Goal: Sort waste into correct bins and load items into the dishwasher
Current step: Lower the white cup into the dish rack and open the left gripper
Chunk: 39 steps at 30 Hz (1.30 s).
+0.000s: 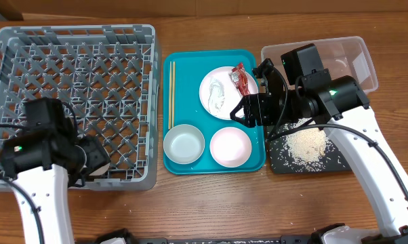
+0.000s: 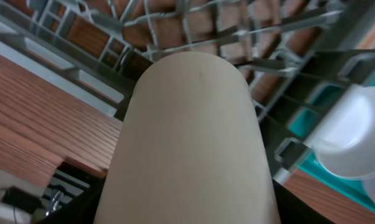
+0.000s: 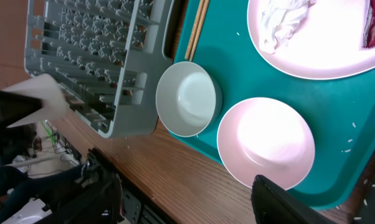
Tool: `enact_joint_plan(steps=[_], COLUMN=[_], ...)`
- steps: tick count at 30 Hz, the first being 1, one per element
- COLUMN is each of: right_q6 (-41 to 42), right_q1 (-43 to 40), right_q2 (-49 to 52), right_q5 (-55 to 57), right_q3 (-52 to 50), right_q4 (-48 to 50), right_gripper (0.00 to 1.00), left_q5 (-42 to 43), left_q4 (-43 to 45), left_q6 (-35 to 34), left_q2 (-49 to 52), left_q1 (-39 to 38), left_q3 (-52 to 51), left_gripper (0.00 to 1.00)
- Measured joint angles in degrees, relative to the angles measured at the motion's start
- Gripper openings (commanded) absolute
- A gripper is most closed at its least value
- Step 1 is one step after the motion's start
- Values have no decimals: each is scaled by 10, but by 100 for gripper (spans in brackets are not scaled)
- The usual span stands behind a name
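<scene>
My left gripper crosses, lowers and releases the cup next, since the rack's near tray-side corner (image 1: 133, 167) stands empty below it and to its right in the overhead view.
My left gripper (image 1: 89, 157) is shut on the small white cup (image 2: 187, 143), which fills the left wrist view, above the front right corner of the grey dish rack (image 1: 75, 68). My right gripper (image 1: 248, 108) is open and empty above the teal tray's right edge, its fingers (image 3: 186, 186) wide apart. The large white plate (image 1: 224, 91) holds the white tissue (image 1: 216, 95) and the red wrapper (image 1: 242, 80). The pale bowl (image 1: 184, 144), the pink bowl (image 1: 230, 146) and the chopsticks (image 1: 171, 95) lie on the tray.
The teal tray (image 1: 190, 64) sits between the rack and the bins. The clear tub (image 1: 339, 54) stands at the back right. The black tray (image 1: 326, 163) in front of it holds loose rice (image 1: 306, 144).
</scene>
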Motion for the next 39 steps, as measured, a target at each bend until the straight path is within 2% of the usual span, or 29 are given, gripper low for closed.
enact_joint_plan(steps=[5, 12, 18, 23, 26, 30, 34, 39], right_q6=[0, 0, 0, 0, 0, 0, 0, 0], right_q1=[0, 0, 0, 0, 0, 0, 0, 0], right_q2=[0, 0, 0, 0, 0, 0, 0, 0], right_q5=[2, 4, 4, 6, 6, 6, 6, 6], right_q3=[0, 0, 0, 0, 0, 0, 0, 0], right_q4=[0, 0, 0, 0, 0, 0, 0, 0], right_gripper=[70, 71, 71, 72, 71, 72, 72, 71], left_q5=[9, 16, 16, -23, -28, -23, -10, -1], left_q4=[36, 67, 99, 107, 113, 120, 124, 77], left_q6=[-13, -15, -17, -44, -55, -59, -60, -63], left_q2=[12, 15, 16, 38, 64, 100, 110, 111], left_q1=[0, -34, -111, -153, -155, -155, -155, -155], left_q3=[-58, -62, -63, -70, -82, -89, -89, -39], left_gripper=[50, 50, 58, 62, 70, 75, 100, 100])
